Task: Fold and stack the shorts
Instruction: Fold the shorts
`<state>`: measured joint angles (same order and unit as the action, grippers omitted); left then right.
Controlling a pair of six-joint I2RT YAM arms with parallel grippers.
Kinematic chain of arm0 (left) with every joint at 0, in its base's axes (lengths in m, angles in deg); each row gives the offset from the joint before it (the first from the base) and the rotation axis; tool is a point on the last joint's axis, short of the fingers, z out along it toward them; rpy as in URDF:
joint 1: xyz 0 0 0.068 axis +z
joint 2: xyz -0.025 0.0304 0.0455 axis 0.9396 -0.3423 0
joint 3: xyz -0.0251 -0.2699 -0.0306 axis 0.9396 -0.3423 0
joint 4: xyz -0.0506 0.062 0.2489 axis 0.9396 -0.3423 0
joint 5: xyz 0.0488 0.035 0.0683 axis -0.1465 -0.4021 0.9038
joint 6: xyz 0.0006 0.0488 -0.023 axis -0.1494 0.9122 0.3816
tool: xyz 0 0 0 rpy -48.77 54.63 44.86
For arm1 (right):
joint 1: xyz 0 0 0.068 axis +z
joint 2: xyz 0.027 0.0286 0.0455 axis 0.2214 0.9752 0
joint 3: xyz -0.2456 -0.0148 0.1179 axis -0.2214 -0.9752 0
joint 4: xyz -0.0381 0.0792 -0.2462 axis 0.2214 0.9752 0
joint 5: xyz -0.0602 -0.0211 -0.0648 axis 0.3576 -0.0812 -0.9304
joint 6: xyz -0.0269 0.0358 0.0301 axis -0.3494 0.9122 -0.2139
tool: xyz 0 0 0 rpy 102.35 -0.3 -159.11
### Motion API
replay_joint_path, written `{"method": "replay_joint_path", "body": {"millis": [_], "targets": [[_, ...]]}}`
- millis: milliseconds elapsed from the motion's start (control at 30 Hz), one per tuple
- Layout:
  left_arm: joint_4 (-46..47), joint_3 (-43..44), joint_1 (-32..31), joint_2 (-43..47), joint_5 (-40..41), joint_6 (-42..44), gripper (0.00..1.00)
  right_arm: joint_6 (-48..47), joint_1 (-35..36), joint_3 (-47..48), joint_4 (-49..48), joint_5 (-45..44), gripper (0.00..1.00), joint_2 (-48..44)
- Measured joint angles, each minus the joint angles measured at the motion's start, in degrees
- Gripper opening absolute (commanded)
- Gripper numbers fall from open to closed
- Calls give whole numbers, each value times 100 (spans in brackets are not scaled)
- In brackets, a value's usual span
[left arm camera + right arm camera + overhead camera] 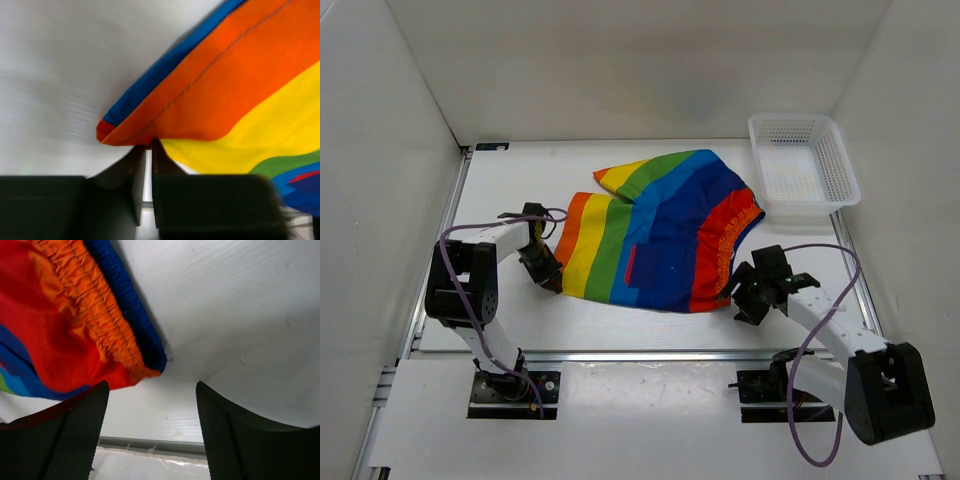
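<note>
The waistband's gathered orange near corner is the next spot for my right gripper, which will move onto it and then close.
The rainbow-striped shorts (pixel 655 235) lie spread on the white table, with the gathered red-orange waistband (pixel 735 240) to the right and the blue patch pocket (pixel 658 268) facing up. My left gripper (pixel 548 272) sits at the lower left leg corner. In the left wrist view its jaws (pixel 148 145) are closed to a thin slit on the orange hem (pixel 150 135). My right gripper (pixel 745 295) is open just off the waistband's near corner. In the right wrist view (pixel 152 395) that corner (pixel 145 367) lies ahead of the spread fingers and does not touch them.
A white mesh plastic basket (pixel 808 208) stands at the back right, just beyond the waistband. White walls enclose the table on three sides. A metal rail (pixel 620 353) runs along the near edge.
</note>
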<state>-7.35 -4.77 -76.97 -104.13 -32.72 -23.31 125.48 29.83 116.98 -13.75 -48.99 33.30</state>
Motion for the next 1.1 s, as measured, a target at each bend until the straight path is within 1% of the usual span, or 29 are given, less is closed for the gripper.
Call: {"method": "replay_joint_path", "body": {"millis": [33,167,200,267,300,433,533,633,800,867,933,1000,1100], "targets": [[35,52,0,-44,-4,35,10,-11,4,0,-116,-9,72,144],[155,136,0,-103,-44,98,10,-11,175,42,-573,-114,45,516],[162,146,0,-107,-55,111,10,-4,238,46,-671,-173,29,597],[181,155,0,-109,-59,122,10,-15,350,90,-761,-341,13,782],[197,166,0,-109,-57,136,10,-48,378,160,-758,-402,0,868],[76,444,0,-107,-13,184,10,-293,415,750,-544,-721,0,1019],[-214,1119,2,-90,26,256,10,-579,407,1515,-271,-938,0,1019],[-586,2256,2,-59,92,341,10,-922,407,2629,46,-1152,0,1029],[-1307,4760,39,20,238,468,10,-1550,404,4572,435,-1384,0,1029],[-1471,5547,122,142,234,492,10,-1818,404,5289,702,-1397,0,1025],[-1580,6137,243,391,212,490,10,-2063,404,5960,920,-1349,0,986],[-1657,6502,326,758,151,487,10,-2317,404,6551,1075,-1211,0,901],[-1703,7010,389,1368,22,487,10,-2719,404,7077,1193,-796,0,588]]}}
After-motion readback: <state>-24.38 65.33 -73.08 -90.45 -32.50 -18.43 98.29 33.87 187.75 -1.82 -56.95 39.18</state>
